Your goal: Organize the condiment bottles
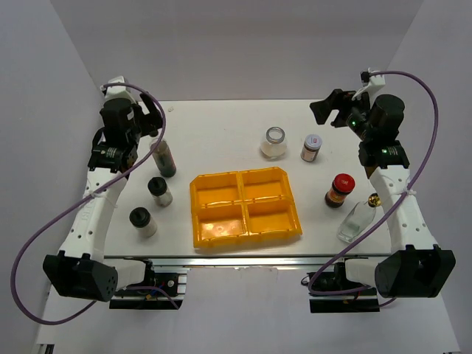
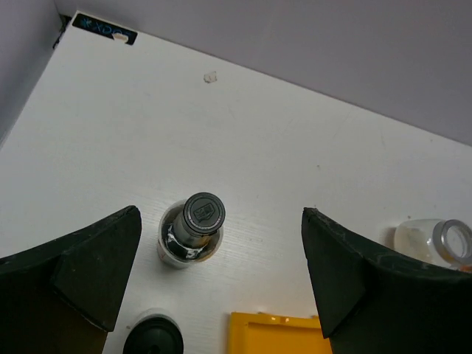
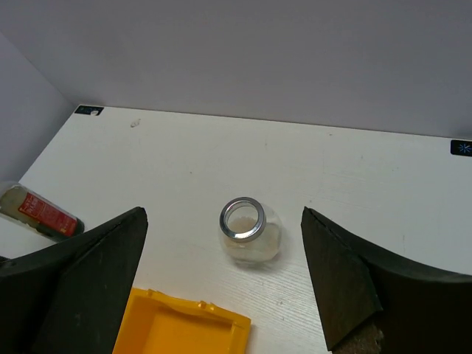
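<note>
The robot needs to move its left gripper down over the tall dark bottle, with the open fingers going down either side of the neck [image 1: 157, 141] [image 2: 198, 223], because the black cap stands upright between them.
The tall dark black-capped bottle [image 1: 165, 156] stands left of the yellow tray [image 1: 284, 228]. Two black-lidded shakers [image 1: 159, 190] [image 1: 142, 221] stand in front of it. The wide clear jar [image 1: 274, 141] and the silver-lidded jar [image 1: 312, 147] stand behind the tray. The red-lidded jar [image 1: 340, 189] and the leaning clear gold-topped bottle [image 1: 359, 218] are to its right. My left gripper [image 1: 153, 118] is open and empty, raised above the dark bottle [image 2: 193, 225]. My right gripper [image 1: 330, 109] is open and empty, raised at the back right, looking down on the wide jar [image 3: 249, 228].
The tray has four empty compartments; its corner shows in both wrist views [image 2: 276, 333] [image 3: 184, 328]. A shaker lid [image 2: 153, 338] and the wide jar [image 2: 435, 242] show in the left wrist view. Grey walls close the table's back and sides.
</note>
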Tool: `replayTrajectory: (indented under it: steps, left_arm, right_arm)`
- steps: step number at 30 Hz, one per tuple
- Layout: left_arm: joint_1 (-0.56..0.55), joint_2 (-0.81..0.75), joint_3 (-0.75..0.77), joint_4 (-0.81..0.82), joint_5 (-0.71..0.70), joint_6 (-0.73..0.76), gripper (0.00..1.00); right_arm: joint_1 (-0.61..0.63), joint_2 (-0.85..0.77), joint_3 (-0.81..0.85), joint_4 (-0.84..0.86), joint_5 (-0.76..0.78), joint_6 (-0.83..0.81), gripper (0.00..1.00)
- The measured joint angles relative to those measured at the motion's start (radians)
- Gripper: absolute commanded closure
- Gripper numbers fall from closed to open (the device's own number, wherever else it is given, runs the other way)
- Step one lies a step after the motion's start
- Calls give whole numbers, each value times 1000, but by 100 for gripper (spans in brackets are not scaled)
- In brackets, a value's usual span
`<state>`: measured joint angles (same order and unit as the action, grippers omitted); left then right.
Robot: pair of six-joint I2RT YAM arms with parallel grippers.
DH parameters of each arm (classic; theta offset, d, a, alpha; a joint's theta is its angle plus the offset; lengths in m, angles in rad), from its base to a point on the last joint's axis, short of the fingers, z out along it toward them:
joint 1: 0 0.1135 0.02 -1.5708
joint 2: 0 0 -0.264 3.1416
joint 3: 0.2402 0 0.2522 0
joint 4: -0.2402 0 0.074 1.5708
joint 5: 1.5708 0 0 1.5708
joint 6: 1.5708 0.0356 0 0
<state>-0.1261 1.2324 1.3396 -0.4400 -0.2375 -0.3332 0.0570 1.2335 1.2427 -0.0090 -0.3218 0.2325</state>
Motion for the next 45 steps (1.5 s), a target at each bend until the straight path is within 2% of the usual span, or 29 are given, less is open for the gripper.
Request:
replayTrajectory:
  steps: [6, 13, 17, 18, 20, 21, 23, 24, 26, 27, 33, 38, 41, 45]
  left_arm:
    - [0, 69, -81, 52, 19, 46, 2]
    - [0, 237, -101, 129, 16, 126, 2]
    - [0, 315, -100, 148, 10, 153, 34]
    - [0, 328, -98, 151, 6, 167, 45]
    - [0, 343, -86, 164, -9, 173, 53]
    - [0, 346, -80, 167, -14, 177, 64]
    - [1, 346, -79, 168, -24, 182, 72]
    - [1, 346, -79, 168, -25, 181, 82]
    - [0, 346, -79, 168, -25, 183, 91]
    - [0, 346, -79, 168, -25, 184, 100]
    - [0, 342, -76, 155, -14, 191, 100]
    - [-21, 332, -18, 76, 11, 195, 100]
    - [-67, 303, 19, 48, 21, 198, 100]
    - [-190, 258, 79, 27, -9, 206, 100]
  right_arm:
    - [-1, -4, -33, 18, -58, -9, 11]
    - [-1, 31, -50, 2, -144, -31, 11]
    - [-1, 74, -50, -16, -204, -43, 11]
    - [-1, 85, -50, -20, -219, -45, 11]
    - [-1, 111, -50, -27, -253, -48, 11]
    - [-1, 122, -50, -32, -267, -49, 11]
    - [-1, 139, -50, -43, -292, -48, 11]
    - [-1, 145, -50, -46, -304, -46, 11]
    - [-1, 153, -50, -48, -320, -40, 11]
    - [-1, 155, -50, -49, -328, -35, 11]
    - [-1, 151, -61, -48, -351, -22, 11]
    - [-1, 95, -124, -50, -362, -7, 11]
    - [-1, 27, -172, -49, -363, -3, 11]
    - [-1, -51, -209, -41, -363, 2, 11]
